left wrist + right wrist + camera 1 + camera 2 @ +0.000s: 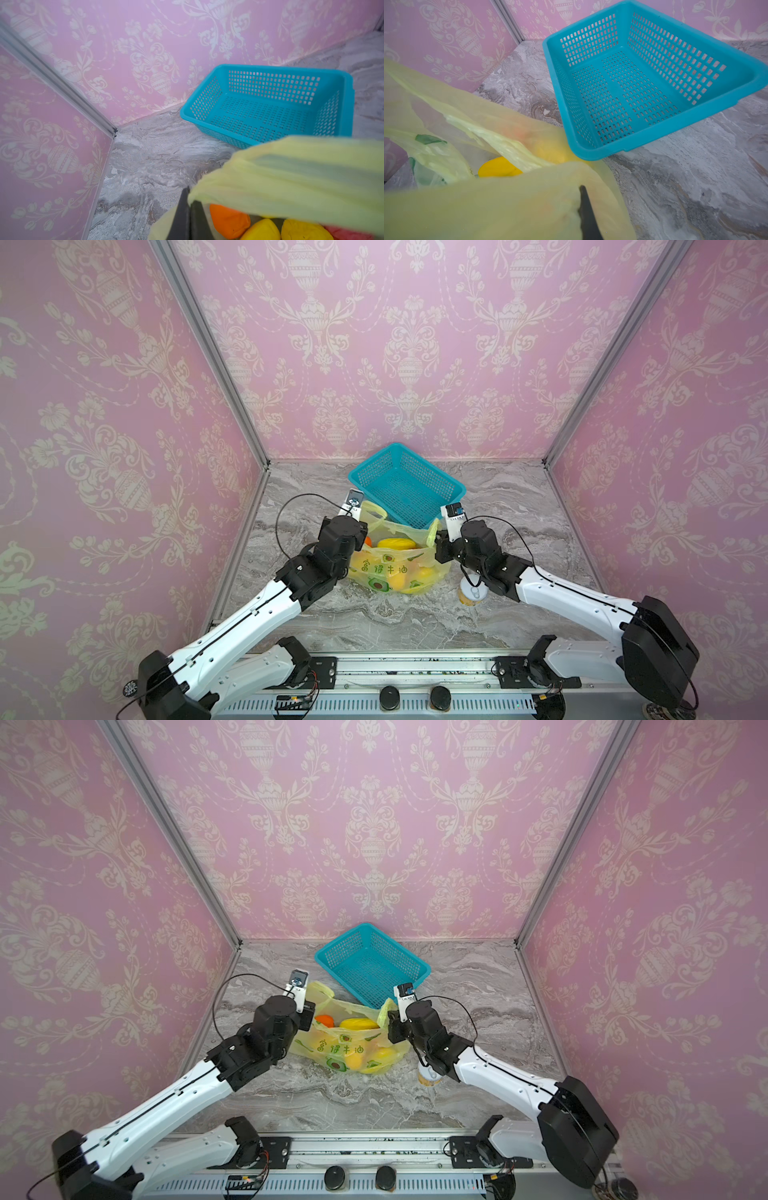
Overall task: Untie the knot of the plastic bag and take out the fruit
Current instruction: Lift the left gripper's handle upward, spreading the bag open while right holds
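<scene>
My left gripper pulls up and away from my right gripper next, widening the bag's opening, and releases the bag's rim (316,1008) (203,192), because film still hangs over the fruit.
The plastic bag (399,570) (347,1050), pale yellow-green and translucent, sits mid-table with its mouth spread wide. The knot is not in view; the two handle loops stand apart, one (374,512) on the left and one (434,529) on the right. Fruit shows inside the bag: an orange piece (325,1020) (228,220) and long yellow pieces (397,543) (498,167). My left gripper (189,194) is shut on the bag's left rim. My right gripper (582,190) is shut on the right rim, and bag film covers one of its fingers.
A teal mesh basket (376,468) (340,950) (280,67) (556,87) stands just behind the bag with nothing in it. A white-lidded can (471,595) (430,1078) stands under my right forearm. Pink walls close in the marble table on three sides.
</scene>
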`<state>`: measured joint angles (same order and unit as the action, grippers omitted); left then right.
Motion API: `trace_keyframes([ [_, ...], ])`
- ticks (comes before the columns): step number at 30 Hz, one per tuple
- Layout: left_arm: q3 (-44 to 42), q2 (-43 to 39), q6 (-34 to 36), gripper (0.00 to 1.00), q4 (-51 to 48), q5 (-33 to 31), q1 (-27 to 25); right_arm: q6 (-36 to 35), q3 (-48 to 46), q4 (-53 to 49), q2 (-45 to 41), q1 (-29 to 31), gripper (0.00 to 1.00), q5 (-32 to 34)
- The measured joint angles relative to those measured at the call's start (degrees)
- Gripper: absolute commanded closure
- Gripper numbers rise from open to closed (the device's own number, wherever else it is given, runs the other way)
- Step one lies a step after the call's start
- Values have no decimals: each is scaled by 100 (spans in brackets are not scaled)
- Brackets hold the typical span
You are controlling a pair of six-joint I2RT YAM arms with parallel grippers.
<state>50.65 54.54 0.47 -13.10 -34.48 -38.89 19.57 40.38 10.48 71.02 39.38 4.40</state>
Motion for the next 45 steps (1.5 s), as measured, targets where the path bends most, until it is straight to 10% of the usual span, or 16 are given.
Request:
trace_keyframes([
  [21,433,-1040,-553,100,-1102,109,1169,-306,999,-94,-367,-105,100,-1338],
  [27,640,-861,-756,41,-1725,221,1436,-404,758,120,-409,-111,100,-1655],
  [39,4339,153,-658,13,-3320,997,1438,-627,734,212,11,-190,100,-2177],
  [45,6787,1788,455,24,-3700,1821,1440,-599,734,273,11,-190,100,-2363],
])
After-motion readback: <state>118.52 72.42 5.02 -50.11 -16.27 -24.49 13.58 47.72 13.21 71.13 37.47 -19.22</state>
